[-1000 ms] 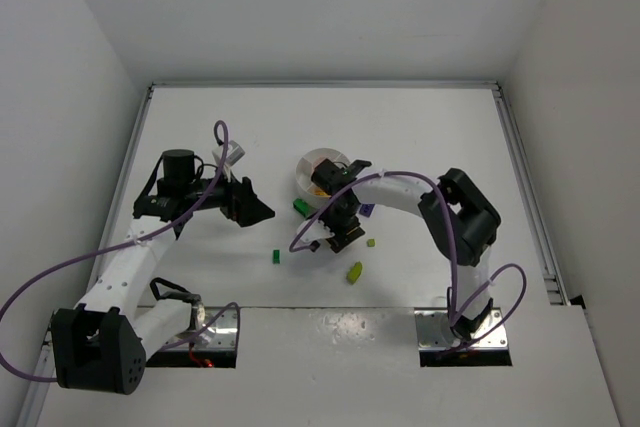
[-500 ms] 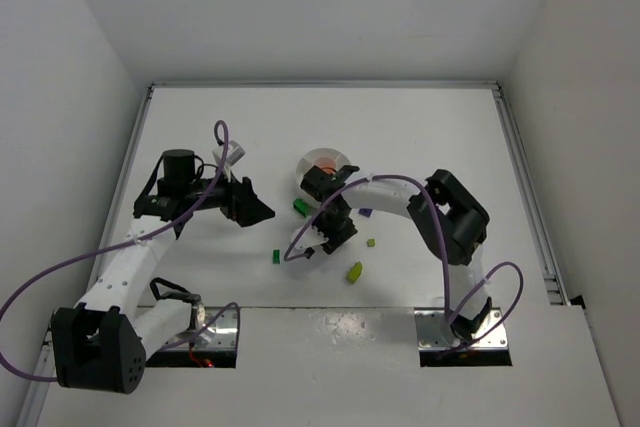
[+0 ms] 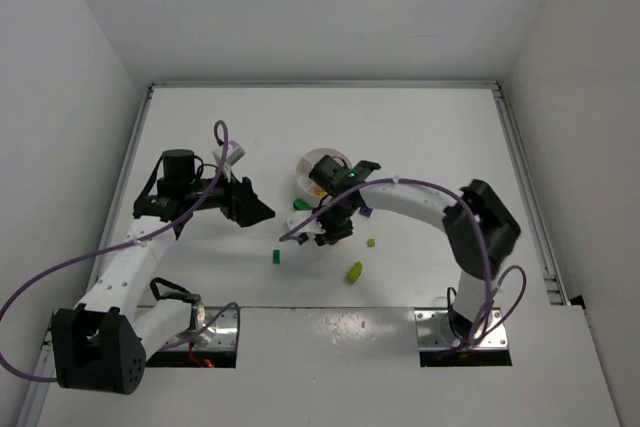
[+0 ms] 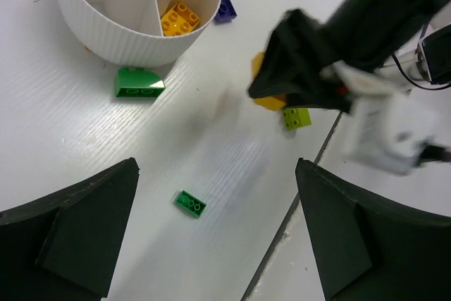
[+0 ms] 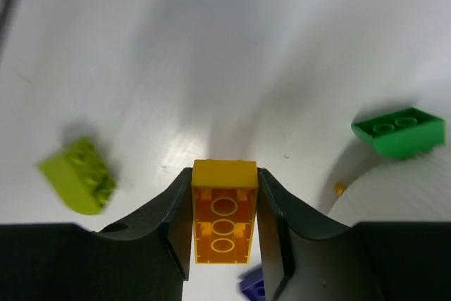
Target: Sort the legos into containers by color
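Observation:
The wedge with the yellow brick (image 3: pixel 319 191) is the matching one and lies outward of my right gripper. My right gripper needs to go up, turn and carry its load outward over that wedge to release it.
The round white dish (image 3: pixel 318 163) stands mid-table; in the left wrist view (image 4: pixel 106 33) one wedge holds a yellow brick (image 4: pixel 179 17). My right gripper (image 3: pixel 336 221) hovers just in front of the dish, shut on a yellow-orange brick (image 5: pixel 224 220), also seen in the left wrist view (image 4: pixel 270 101). On the table lie a green brick (image 3: pixel 299 206) by the dish wall, a small green brick (image 3: pixel 277 257), a lime brick (image 3: pixel 354 271), a small lime brick (image 3: pixel 370 243) and a dark purple brick (image 4: pixel 225 9). My left gripper (image 3: pixel 256 210) is open and empty, left of the dish.
A tiny orange bit (image 5: pixel 340 188) lies against the dish wall (image 5: pixel 402 202). A purple cable (image 3: pixel 300 227) loops from the right arm over the table beside the gripper. A table seam (image 4: pixel 296 188) runs near the small green brick (image 4: pixel 190 203).
The right arm's elbow has swung out to the right while its gripper stays in front of the dish with the yellow-orange brick. The left arm has not moved.

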